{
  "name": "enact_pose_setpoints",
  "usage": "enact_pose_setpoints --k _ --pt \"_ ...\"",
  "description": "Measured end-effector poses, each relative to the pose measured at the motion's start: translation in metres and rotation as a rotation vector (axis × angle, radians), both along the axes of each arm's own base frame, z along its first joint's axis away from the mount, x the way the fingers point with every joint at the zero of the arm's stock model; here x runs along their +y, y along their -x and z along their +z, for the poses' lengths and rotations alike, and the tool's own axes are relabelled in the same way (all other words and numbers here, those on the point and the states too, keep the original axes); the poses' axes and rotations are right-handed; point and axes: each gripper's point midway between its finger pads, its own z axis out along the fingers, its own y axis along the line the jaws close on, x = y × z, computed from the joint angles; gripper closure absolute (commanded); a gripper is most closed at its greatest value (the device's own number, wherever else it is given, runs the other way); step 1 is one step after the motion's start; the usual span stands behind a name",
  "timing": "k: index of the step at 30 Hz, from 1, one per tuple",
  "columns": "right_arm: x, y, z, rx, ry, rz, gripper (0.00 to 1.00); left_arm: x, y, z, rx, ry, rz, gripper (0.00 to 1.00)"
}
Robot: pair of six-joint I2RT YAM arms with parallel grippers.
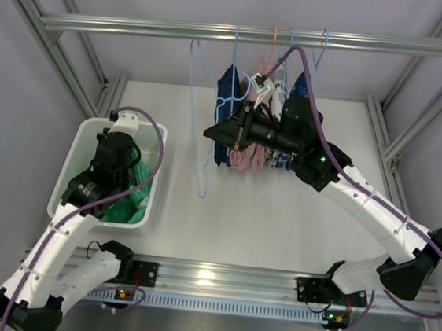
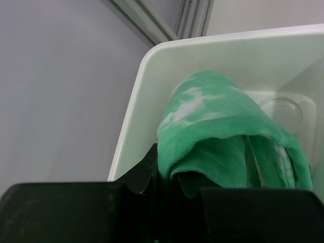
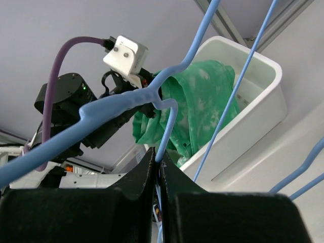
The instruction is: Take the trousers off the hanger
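I will bring the raised fold of the trousers down with my left gripper toward the bare bottom at the bin's far end [image 1: 147, 137] and release the trousers [image 1: 126, 203] there, because that open spot is below the fold.
The green trousers [image 1: 126, 203] lie bunched in the white bin [image 1: 90, 132] at the left, off the hanger. My left gripper [image 1: 122, 180] reaches down into the bin. In the left wrist view it [image 2: 164, 172] is shut on a fold of the trousers [image 2: 217, 131] beside the bin rim [image 2: 136, 101]. The light-blue wire hanger [image 1: 201, 175] is bare and off the rail. My right gripper [image 1: 211, 133] is shut on its wire; the right wrist view shows the gripper [image 3: 159, 161] pinching the hanger [image 3: 121, 104], with the trousers [image 3: 202, 101] in the bin [image 3: 258, 116] beyond.
A metal rail [image 1: 141, 27] crosses the back with more hangers. A navy garment [image 1: 228, 95], a pink garment [image 1: 245, 159] and a blue-and-white patterned garment [image 1: 298, 87] hang behind my right arm. Frame posts stand at both sides.
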Motion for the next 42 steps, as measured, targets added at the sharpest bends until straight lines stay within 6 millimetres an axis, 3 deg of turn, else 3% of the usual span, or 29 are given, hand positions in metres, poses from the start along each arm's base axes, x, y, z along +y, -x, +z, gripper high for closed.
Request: enact_pose_setpoints --k 10,15,18,25,28,30,31,33,34,36,37,42 --pt "-0.003 0.001 0.002 0.005 -0.005 -0.002 1.00 0.032 0.010 0.019 -0.043 -0.041 0.186 1.00" --pt "-0.003 0.001 0.002 0.007 -0.006 -0.001 1.00 0.033 0.004 0.019 -0.052 0.026 0.239 1.00" --pt "-0.003 0.002 0.002 0.008 -0.007 -0.001 1.00 0.031 -0.012 0.003 -0.013 0.091 0.276 1.00" --pt "-0.003 0.001 0.002 0.008 -0.006 -0.002 1.00 0.032 -0.049 -0.067 0.137 0.241 0.378 1.00" --pt "-0.003 0.001 0.002 0.008 -0.006 -0.001 1.00 0.023 -0.054 -0.075 0.107 0.333 0.341 1.00" --pt "-0.003 0.002 0.002 0.008 -0.006 0.001 1.00 0.010 -0.055 -0.076 0.074 0.407 0.277 0.94" --pt "-0.003 0.002 0.002 0.008 -0.006 0.001 1.00 0.005 -0.055 -0.075 0.059 0.434 0.252 0.82" --pt "-0.003 0.001 0.002 0.008 -0.006 0.001 1.00 -0.004 -0.055 -0.075 0.035 0.486 0.206 0.71" --pt "-0.004 0.001 0.002 0.008 -0.006 0.000 1.00 -0.008 -0.055 -0.075 0.029 0.505 0.185 0.58" --pt "-0.004 0.000 0.002 0.008 -0.006 -0.002 1.00 -0.016 -0.057 -0.073 0.019 0.540 0.152 0.45" --pt "-0.004 0.000 0.002 0.008 -0.006 -0.004 1.00 -0.019 -0.058 -0.072 0.014 0.555 0.138 0.32" --pt "-0.005 -0.001 0.002 0.008 -0.006 -0.005 1.00 -0.028 -0.054 -0.058 -0.022 0.600 0.080 0.20"
